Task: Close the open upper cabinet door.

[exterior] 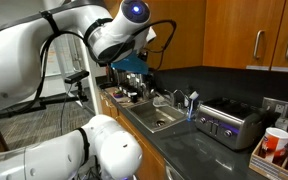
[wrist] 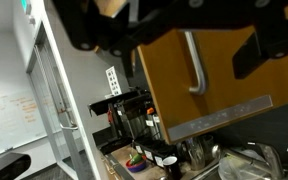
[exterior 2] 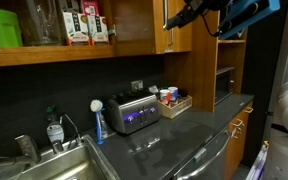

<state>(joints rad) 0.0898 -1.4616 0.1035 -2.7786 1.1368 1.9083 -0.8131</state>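
I will next ease my gripper in toward the door face and close it around the handle just above its lower bend (wrist: 195, 62), because the bar is between my spread fingers.
The upper cabinet door (wrist: 234, 85) is a brown wooden panel with a vertical metal bar handle (wrist: 194, 60); it fills the right half of the wrist view. In an exterior view the door (exterior 2: 174, 30) stands swung out from the upper cabinets, above the counter. My gripper (wrist: 184, 45) comes in from the top of the wrist view, with dark fingers (wrist: 256, 52) spread wide on either side of the handle, just in front of the door face. It holds nothing. In an exterior view the gripper (exterior 2: 199, 15) is at the door's outer face. In an exterior view (exterior: 134, 62) the arm hides the door.
A toaster (exterior 2: 134, 112) (exterior: 224, 122), a sink (exterior: 159, 120) (exterior 2: 69, 165) and a box of small jars (exterior 2: 171, 100) are on the dark counter. An open shelf (exterior 2: 44, 52) holds boxes and a green tub (exterior 2: 2, 28). A toaster (wrist: 134, 115) stands below the door. Closed upper doors (exterior: 239, 30) are alongside.
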